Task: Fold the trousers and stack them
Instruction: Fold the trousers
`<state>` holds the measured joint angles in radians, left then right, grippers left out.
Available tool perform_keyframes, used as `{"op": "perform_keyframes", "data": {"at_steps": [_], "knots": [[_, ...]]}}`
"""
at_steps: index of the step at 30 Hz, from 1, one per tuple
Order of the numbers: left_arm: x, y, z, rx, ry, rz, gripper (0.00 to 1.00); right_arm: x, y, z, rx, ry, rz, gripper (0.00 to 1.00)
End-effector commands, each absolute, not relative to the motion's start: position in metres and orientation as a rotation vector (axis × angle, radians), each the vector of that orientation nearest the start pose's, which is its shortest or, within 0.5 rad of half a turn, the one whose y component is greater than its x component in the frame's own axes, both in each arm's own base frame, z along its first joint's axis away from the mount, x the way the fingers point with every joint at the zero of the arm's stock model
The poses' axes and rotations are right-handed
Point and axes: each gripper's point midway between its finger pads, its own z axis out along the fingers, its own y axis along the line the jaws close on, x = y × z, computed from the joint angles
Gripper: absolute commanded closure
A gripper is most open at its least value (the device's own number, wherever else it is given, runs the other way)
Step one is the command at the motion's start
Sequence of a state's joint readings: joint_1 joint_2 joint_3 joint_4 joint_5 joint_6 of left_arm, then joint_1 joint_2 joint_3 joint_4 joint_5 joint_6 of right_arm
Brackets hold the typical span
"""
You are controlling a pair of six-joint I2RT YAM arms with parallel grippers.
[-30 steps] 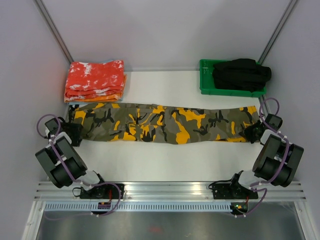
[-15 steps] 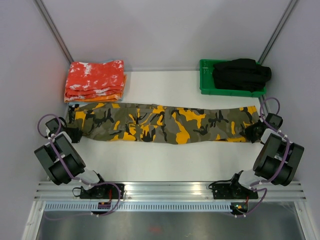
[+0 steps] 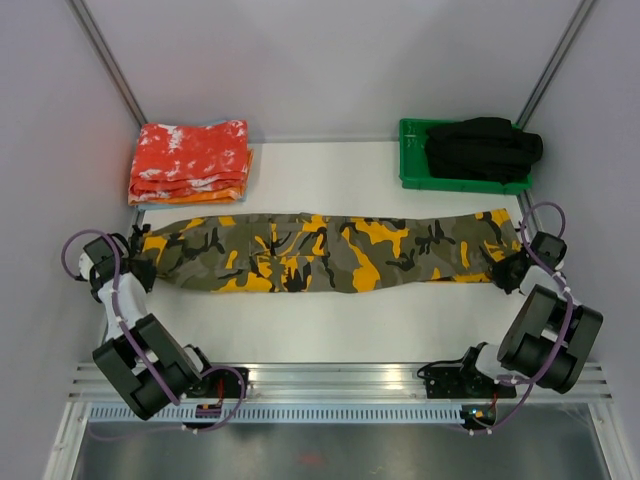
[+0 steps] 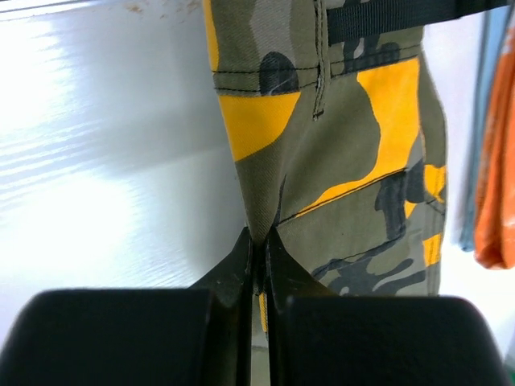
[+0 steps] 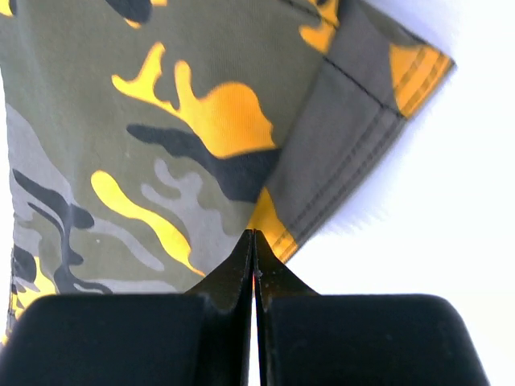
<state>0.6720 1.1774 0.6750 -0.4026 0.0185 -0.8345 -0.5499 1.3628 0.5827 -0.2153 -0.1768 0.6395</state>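
Note:
The left gripper drags the waist corner of the trousers back next and releases it on the open part of the bare near table back of my left gripper.
The camouflage trousers point(image 3: 320, 250) lie stretched out left to right across the white table, waist end on the left and leg hems on the right. My left gripper point(image 3: 135, 262) is shut on the near corner of the waist end; in the left wrist view the cloth point(image 4: 338, 161) is pinched between the closed tips of that gripper point(image 4: 259, 241) and rises from them. My right gripper point(image 3: 507, 268) is shut on the near hem corner. The right wrist view has its tips point(image 5: 254, 237) closed on the edge of the trousers point(image 5: 161, 121).
A stack of folded red-orange speckled cloths point(image 3: 190, 162) sits at the back left, just beyond the waist end, and its edge shows in the left wrist view point(image 4: 495, 177). A green tray point(image 3: 412, 170) at the back right holds a black garment point(image 3: 483, 148). Walls stand close on both sides.
My left gripper has shut on the waist corner and has risen a little. Both ends of the trousers have drawn up slightly, and the cloth has shifted a little.

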Motion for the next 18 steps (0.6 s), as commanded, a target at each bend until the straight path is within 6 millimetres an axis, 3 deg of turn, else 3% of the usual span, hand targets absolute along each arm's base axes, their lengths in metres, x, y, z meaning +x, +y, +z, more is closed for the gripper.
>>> {"op": "perform_keyframes", "data": {"at_steps": [1,4,5,8,13,18], "knots": [[0.240,0.158,0.082,-1.660,1.876,-0.028,0.98,0.271,-0.097,0.031,1.354,2.148,0.300,0.97],[0.243,0.154,0.080,-1.649,1.891,-0.059,0.98,0.280,-0.097,0.050,1.297,2.095,0.332,0.76],[0.244,0.154,0.080,-1.645,1.894,-0.067,0.98,0.283,-0.101,0.058,1.278,2.083,0.315,0.53],[0.246,0.153,0.078,-1.632,1.904,-0.078,0.98,0.276,-0.111,0.066,1.292,2.081,0.221,0.24],[0.249,0.153,0.077,-1.619,1.907,-0.094,0.98,0.270,-0.107,0.050,1.362,2.110,0.226,0.15],[0.255,0.151,0.076,-1.607,1.920,-0.126,0.98,0.273,-0.109,0.034,1.395,2.074,0.239,0.14]]}}
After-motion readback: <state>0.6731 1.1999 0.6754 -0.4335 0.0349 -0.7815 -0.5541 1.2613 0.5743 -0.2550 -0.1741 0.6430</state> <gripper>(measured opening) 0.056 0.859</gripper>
